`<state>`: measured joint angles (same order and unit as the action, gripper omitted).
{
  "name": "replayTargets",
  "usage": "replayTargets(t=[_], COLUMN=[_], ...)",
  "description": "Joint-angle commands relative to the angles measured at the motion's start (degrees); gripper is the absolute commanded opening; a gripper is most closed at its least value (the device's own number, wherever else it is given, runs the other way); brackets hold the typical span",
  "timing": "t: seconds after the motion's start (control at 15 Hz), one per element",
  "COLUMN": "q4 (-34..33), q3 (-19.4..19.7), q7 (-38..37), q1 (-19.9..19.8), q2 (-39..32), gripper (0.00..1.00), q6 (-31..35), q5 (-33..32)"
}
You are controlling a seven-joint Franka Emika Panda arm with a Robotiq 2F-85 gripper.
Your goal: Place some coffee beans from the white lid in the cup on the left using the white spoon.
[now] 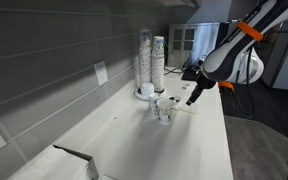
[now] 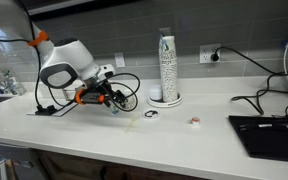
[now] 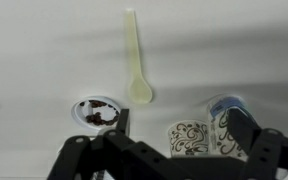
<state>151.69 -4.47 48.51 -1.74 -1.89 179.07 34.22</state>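
My gripper should next move away from the patterned cups toward the white spoon [image 3: 135, 62]. Then it should go down to the spoon's handle near the spoon's bowl.
In the wrist view the pale yellow spoon [image 3: 135, 62] lies flat on the counter, bowl end toward me. The white lid [image 3: 97, 112] with dark coffee beans in it lies just left of the bowl. Two small patterned cups [image 3: 189, 137] [image 3: 224, 112] stand side by side at the lower right. My gripper [image 3: 184, 126] is open and empty; the cups show between its fingers, below it. In both exterior views the gripper [image 1: 191, 98] [image 2: 112, 101] hovers low over the counter. The cups [image 1: 164, 109] and the lid [image 2: 151, 114] show there too.
Tall stacks of cups [image 1: 151, 62] [image 2: 167, 66] stand on a white base by the tiled wall. A small object [image 2: 195, 122] lies on the counter. A dark flat device [image 2: 269, 132] and cables sit at one end. A wall outlet [image 2: 210, 54] is behind.
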Motion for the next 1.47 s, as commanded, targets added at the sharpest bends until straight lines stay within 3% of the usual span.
replayTargets(t=[0.0,0.4,0.73,1.4], q4=[-4.0,-7.9,-10.8,-16.7], q3=[-1.2,0.6,0.3,0.2], q7=[14.9,39.6,56.2,77.9], q1=[-3.0,-7.7,-10.7,-11.2], q2=[-0.5,-3.7,-8.7,-17.0], gripper=[1.0,1.0,1.0,1.0], q6=[-4.1,-9.9,-12.3,-16.0], q5=[13.8,33.2,45.6,64.4])
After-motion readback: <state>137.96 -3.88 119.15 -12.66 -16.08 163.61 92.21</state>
